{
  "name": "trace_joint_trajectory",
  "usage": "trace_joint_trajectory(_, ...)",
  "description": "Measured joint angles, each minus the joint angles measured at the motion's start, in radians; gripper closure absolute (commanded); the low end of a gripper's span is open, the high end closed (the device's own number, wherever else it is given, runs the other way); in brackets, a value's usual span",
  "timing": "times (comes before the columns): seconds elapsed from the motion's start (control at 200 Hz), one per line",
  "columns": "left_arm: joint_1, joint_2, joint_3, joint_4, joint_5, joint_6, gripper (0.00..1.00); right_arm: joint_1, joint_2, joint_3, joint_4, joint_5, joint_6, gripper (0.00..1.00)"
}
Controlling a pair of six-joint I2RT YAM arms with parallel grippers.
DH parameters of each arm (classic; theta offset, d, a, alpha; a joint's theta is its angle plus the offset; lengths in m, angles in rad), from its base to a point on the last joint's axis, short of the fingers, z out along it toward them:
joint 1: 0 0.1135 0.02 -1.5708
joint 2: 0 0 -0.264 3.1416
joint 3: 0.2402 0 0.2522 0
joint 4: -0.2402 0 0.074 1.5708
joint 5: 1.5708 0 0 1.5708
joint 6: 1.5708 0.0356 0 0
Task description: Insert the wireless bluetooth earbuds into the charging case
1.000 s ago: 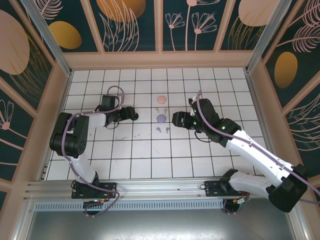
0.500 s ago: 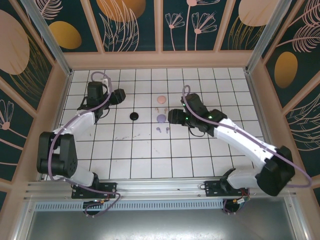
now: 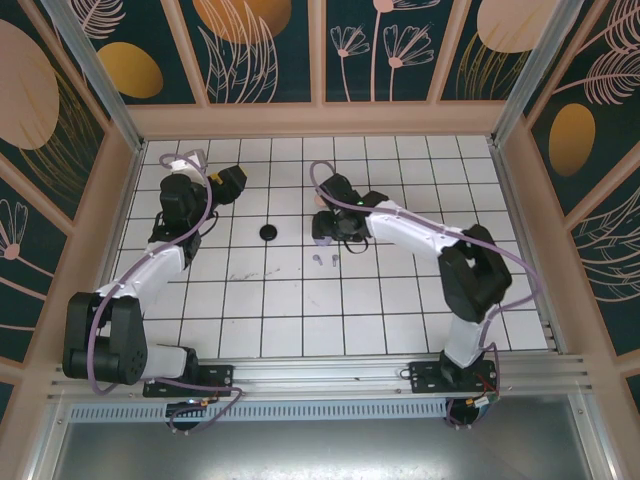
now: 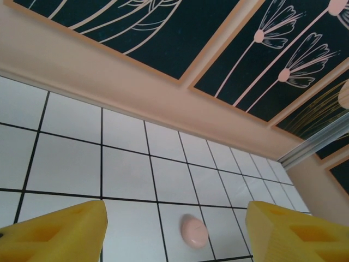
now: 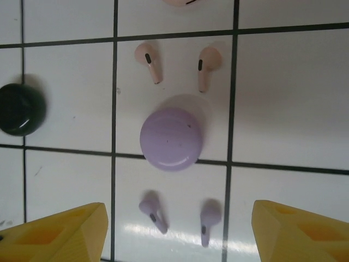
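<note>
My right gripper is open and will move down next, its fingers passing on either side of the round lilac charging case (image 3: 322,240) (image 5: 172,139), since the case is below, clear of the earbuds.
Straight below my right gripper (image 5: 177,236) lies the round lilac charging case (image 5: 172,139). Two lilac earbuds (image 5: 152,214) (image 5: 209,221) lie between its open yellow fingers (image 5: 57,234), untouched. Two pink earbuds (image 5: 148,61) (image 5: 207,66) lie beyond the case, and the edge of the pink case (image 5: 182,2) shows at the top. From above, the right gripper (image 3: 322,226) hangs over the cases, with the lilac earbuds (image 3: 325,260) just in front. My left gripper (image 3: 228,182) is open at the back left; the pink case (image 4: 193,229) lies far ahead between its fingers (image 4: 54,234).
A round black case (image 3: 268,232) sits alone on the white tiles between the two grippers, also at the left edge of the right wrist view (image 5: 19,109). The beige back wall (image 4: 163,103) rises close ahead of the left gripper. Open tiles spread toward the near edge.
The left gripper has left the black case on the tiles and swung to the back left. The right gripper has moved left over the lilac and pink cases.
</note>
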Motion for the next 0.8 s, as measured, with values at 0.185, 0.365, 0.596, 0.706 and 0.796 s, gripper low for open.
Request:
trace_joint_trajectory(0.185,0.000,0.000,-0.039,0.081,0.003,-0.038,0.29,0.009,0.137,0.109,-0.058,0.030,0.035,0.30)
trace_joint_trajectory(0.365,0.000,0.000,-0.040,0.118,0.000,-0.046,0.13,0.016,0.215,0.202,-0.107,0.044,0.067,0.30)
trace_joint_trajectory(0.596,0.000,-0.001,-0.040,0.135,-0.041,-0.056,0.01,0.027,0.302,0.298,-0.145,0.064,0.083,0.30)
trace_joint_trajectory(0.706,0.000,-0.018,-0.056,0.161,-0.072,-0.076,0.01,0.027,0.327,0.319,-0.164,0.070,0.094,0.31)
trace_joint_trajectory(0.796,0.000,-0.046,-0.090,0.194,-0.111,-0.106,0.01,0.027,0.334,0.321,-0.172,0.077,0.098,0.31)
